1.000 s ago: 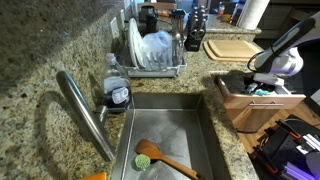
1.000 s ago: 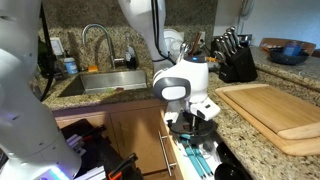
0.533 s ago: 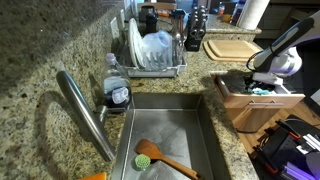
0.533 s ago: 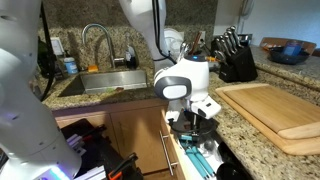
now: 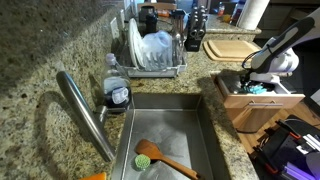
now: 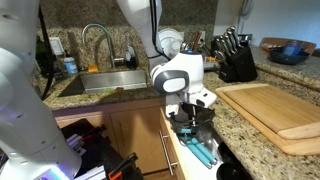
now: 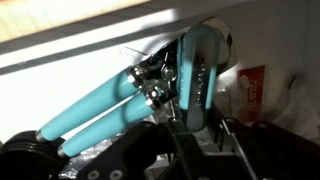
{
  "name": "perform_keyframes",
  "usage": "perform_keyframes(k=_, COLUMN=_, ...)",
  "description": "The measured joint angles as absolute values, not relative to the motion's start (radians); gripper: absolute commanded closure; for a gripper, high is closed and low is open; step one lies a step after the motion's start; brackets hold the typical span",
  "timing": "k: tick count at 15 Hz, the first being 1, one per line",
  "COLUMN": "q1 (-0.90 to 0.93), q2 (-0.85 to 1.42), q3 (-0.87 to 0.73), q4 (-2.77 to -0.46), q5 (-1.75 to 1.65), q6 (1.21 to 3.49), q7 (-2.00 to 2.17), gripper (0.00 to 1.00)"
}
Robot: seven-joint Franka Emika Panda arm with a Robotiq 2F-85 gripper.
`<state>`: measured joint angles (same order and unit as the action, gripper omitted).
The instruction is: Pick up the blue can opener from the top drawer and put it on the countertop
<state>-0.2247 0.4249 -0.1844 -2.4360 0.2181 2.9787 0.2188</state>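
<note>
The bare granite by the cutting board lies outward, so the gripper will next lift the can opener past the drawer's sides, move outward, lower it and let it go.
The blue can opener fills the wrist view, its two teal handles spreading down to the left and dark metal parts at the joint. My gripper is shut on its upright teal part, one dark finger on each side. In both exterior views the gripper hangs just over the open top drawer, with the can opener showing teal beneath it. The granite countertop runs around the drawer.
A steel sink holds a wooden spatula and a green scrub brush; the faucet arches beside it. A dish rack, a wooden cutting board and a knife block stand on the counter.
The jaws have shut on the can opener. The gripper has since risen a little out of the drawer, carrying the tool with it.
</note>
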Motion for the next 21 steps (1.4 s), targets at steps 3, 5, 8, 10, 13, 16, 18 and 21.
perform_keyframes(k=3, q1=-0.13, q2=0.38, q3=-0.238, q4=-2.444, q5=0.138, q6=2.979, q7=0.222, gripper=0.93)
perform_keyframes(k=5, q1=-0.076, q2=0.35, q3=-0.277, q4=-2.449, q5=0.089, q6=2.979, q7=0.226, gripper=0.93)
perform_keyframes(k=8, q1=-0.02, q2=0.313, q3=-0.328, q4=-2.456, q5=0.027, q6=2.978, q7=0.239, gripper=0.93)
perform_keyframes(k=10, q1=0.0, q2=0.29, q3=-0.345, q4=-2.463, q5=0.001, q6=2.974, q7=0.254, gripper=0.93)
perform_keyframes(k=13, q1=0.024, q2=0.225, q3=-0.361, q4=-2.466, q5=-0.053, q6=2.969, q7=0.263, gripper=0.93)
perform_keyframes(k=16, q1=0.067, q2=0.138, q3=-0.398, q4=-2.468, q5=-0.142, q6=2.946, q7=0.292, gripper=0.93)
perform_keyframes(k=18, q1=0.084, q2=0.088, q3=-0.409, q4=-2.468, q5=-0.196, q6=2.926, q7=0.31, gripper=0.93)
perform_keyframes(k=21, q1=0.086, q2=0.042, q3=-0.415, q4=-2.469, q5=-0.268, q6=2.929, q7=0.332, gripper=0.71)
